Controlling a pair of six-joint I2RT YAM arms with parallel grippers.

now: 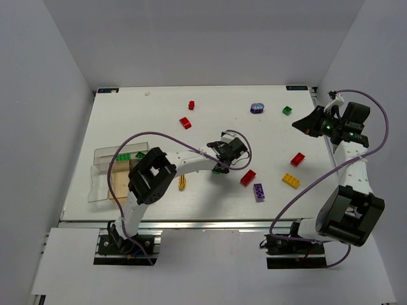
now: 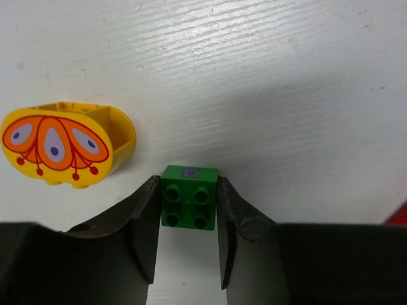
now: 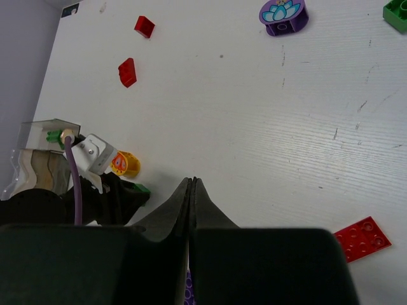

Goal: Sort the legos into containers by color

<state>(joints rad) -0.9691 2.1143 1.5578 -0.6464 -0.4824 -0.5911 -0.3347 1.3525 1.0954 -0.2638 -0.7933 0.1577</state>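
Observation:
My left gripper lifts next, swings to the left in the top view over the clear container holding green bricks, which stands that way, and releases.
My left gripper is shut on a small green brick, one finger against each side; in the top view it is mid-table. A yellow rounded lego with an orange pattern lies just to its left. The containers stand at the left edge, and two green bricks lie in the clear one. My right gripper is shut and empty, raised at the right edge. Loose on the table lie red legos, a yellow brick, a purple brick and another green brick.
A purple rounded piece with a flower on top lies at the back. A red brick sits close to the right of my left gripper, another farther right. White walls enclose the table on three sides.

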